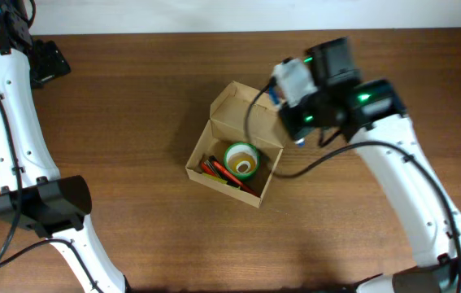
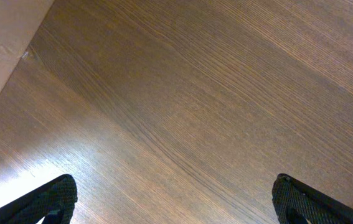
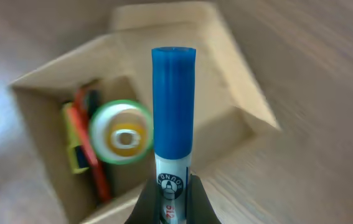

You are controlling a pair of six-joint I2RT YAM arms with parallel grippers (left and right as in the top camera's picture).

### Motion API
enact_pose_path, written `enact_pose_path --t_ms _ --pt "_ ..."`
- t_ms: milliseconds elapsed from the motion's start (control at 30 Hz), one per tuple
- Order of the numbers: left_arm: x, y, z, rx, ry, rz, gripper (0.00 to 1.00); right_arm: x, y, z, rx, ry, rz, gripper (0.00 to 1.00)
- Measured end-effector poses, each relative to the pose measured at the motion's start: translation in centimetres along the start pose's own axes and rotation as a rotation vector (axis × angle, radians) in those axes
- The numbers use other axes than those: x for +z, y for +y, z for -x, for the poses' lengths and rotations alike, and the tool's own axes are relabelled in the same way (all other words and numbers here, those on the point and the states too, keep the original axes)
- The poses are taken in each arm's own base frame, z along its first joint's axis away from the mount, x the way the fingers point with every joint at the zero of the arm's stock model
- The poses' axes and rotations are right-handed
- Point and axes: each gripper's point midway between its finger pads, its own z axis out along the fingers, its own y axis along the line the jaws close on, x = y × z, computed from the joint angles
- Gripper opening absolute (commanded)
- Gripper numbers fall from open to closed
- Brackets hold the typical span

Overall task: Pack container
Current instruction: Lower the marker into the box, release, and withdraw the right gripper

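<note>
The right gripper swings to the left in the overhead view next, then goes down into the container [image 1: 245, 111] over the red pens [image 1: 220, 172], since the container's lid is tilted back.
The container [image 1: 245, 111] is a tan cardboard box standing open at mid-table, its flap lid tilted back. Inside lie a green tape roll [image 1: 241, 159] and red pens [image 1: 220, 172]. My right gripper [image 1: 297, 122] hovers at the box's right edge, shut on a blue-capped marker [image 3: 174, 106] that points toward the box. In the right wrist view the container [image 3: 226, 93], the tape roll [image 3: 121, 132] and the pens [image 3: 89, 143] lie just beyond the marker tip. My left gripper [image 2: 176, 199] stands open over bare wood, nothing between its fingers [image 2: 55, 198].
A yellow item [image 3: 73, 140] lies beside the pens in the box. The left arm [image 1: 19, 146] runs down the table's left side, and the right arm [image 1: 413, 187] crosses the right side. A pale surface [image 2: 2, 50] shows at the left wrist view's top left.
</note>
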Motion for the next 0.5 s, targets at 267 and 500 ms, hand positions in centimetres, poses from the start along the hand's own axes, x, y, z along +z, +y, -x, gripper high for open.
enact_pose_path --t_ms 267,500 --pt "0.0 0.0 0.0 0.0 0.0 0.0 1.0 0.7 7.6 0.9 -0.387 0.023 0.027 0.04" --pt "0.0 0.0 0.0 0.0 0.0 0.0 1.0 5.0 9.3 0.4 -0.458 0.097 0.056 0.03"
